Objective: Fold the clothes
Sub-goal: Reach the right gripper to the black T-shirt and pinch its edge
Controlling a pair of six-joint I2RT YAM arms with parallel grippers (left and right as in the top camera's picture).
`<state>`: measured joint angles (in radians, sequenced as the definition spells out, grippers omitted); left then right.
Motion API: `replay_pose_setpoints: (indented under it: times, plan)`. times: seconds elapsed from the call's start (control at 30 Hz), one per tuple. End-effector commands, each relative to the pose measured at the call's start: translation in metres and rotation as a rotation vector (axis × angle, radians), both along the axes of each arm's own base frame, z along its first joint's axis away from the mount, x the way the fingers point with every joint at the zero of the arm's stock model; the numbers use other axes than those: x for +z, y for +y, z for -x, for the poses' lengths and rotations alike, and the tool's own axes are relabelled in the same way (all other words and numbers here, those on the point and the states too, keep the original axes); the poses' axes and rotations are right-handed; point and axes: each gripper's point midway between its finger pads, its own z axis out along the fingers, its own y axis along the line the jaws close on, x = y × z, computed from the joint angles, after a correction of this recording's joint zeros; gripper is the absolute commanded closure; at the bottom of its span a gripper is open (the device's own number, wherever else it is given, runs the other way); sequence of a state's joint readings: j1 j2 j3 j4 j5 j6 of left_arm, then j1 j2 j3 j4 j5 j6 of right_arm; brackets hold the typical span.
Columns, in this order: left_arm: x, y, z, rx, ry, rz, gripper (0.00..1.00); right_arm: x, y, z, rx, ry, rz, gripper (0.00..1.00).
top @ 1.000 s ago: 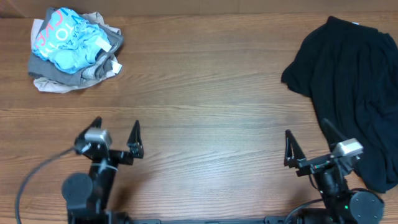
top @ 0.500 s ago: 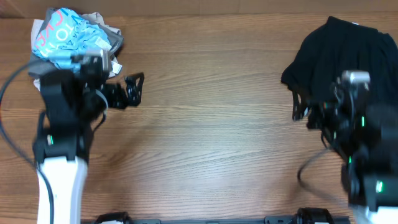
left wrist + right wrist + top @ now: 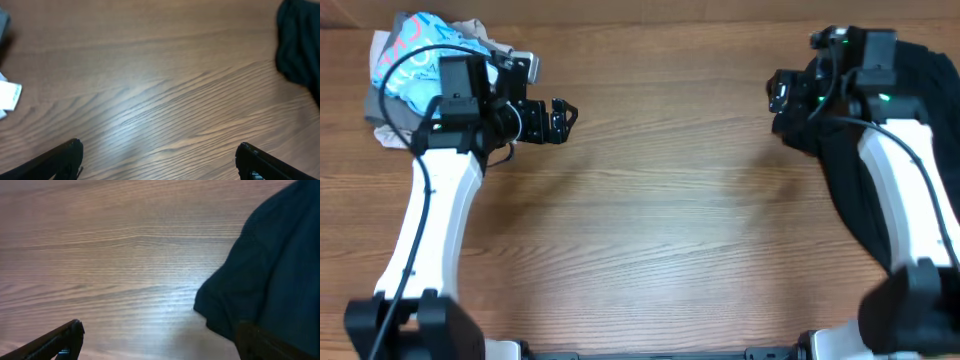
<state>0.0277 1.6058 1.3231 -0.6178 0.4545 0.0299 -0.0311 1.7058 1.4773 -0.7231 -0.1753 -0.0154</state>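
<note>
The right gripper moves back, down and to the right in the overhead view onto the shirt's table-edge side [image 3: 949, 153] next, since mostly bare wood lies between its fingers.
A black shirt [image 3: 945, 130] lies crumpled at the table's right edge. It also shows in the right wrist view [image 3: 275, 265] and at the far edge of the left wrist view [image 3: 300, 45]. A bundle of light-blue printed, grey and beige clothes [image 3: 405, 65] sits at the back left. My left gripper [image 3: 563, 115] is open and empty, just right of the bundle, and the left wrist view [image 3: 160, 160] shows it above bare wood. My right gripper [image 3: 778, 92] is open and empty at the shirt's left edge, and in the right wrist view [image 3: 160, 340] one finger is over the cloth.
The wooden table [image 3: 660, 220] stretches between the two piles. A white tag [image 3: 10, 95] from the bundle shows at the left of the left wrist view. Both arms reach up from the table's front edge.
Both arms have swung from the front edge toward the back of the table. The left gripper now sits beside the bundle and the right gripper at the black shirt's edge. The clothes have not moved.
</note>
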Motion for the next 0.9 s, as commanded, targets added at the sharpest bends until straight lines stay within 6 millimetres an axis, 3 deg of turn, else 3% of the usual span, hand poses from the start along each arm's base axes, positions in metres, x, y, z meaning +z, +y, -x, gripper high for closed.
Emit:
replay_pose_setpoints:
  times: [0.0,0.03,0.17,0.2,0.27,0.3,0.37,0.6,0.67,0.87]
  plan:
    - [-0.029,0.002,-0.012,-0.006,0.055,-0.029,0.00,-0.018,-0.011,-0.019,-0.015,0.010,0.013,0.00]
    - [-0.048,0.000,-0.013,-0.017,0.103,-0.013,0.00,-0.025,-0.026,-0.024,-0.079,0.016,0.004,0.00]
    - [-0.075,-0.011,-0.011,-0.069,0.167,0.038,0.00,-0.025,-0.085,-0.026,-0.315,0.009,-0.032,0.04]
    - [-0.079,-0.017,-0.011,-0.100,0.172,0.065,0.01,-0.025,-0.119,-0.020,-0.416,0.009,-0.058,0.06]
    - [-0.078,-0.022,-0.011,-0.114,0.167,0.075,0.02,-0.028,-0.156,-0.010,-0.529,0.019,-0.089,0.07]
    - [-0.076,-0.027,-0.012,-0.128,0.151,0.068,0.03,-0.032,-0.192,0.003,-0.644,0.032,-0.121,0.07]
    - [-0.075,-0.035,-0.013,-0.156,0.132,0.059,0.04,-0.039,-0.223,0.018,-0.748,0.049,-0.152,0.08]
    - [-0.077,-0.056,-0.015,-0.194,0.101,-0.012,0.06,-0.072,-0.290,0.058,-0.950,0.109,-0.206,0.23]
    - [-0.080,-0.065,-0.014,-0.206,0.096,-0.055,0.06,-0.091,-0.306,0.069,-1.011,0.143,-0.226,0.27]
    - [-0.084,-0.083,-0.008,-0.249,0.084,-0.132,0.06,-0.140,-0.325,0.092,-1.131,0.252,-0.285,0.33]
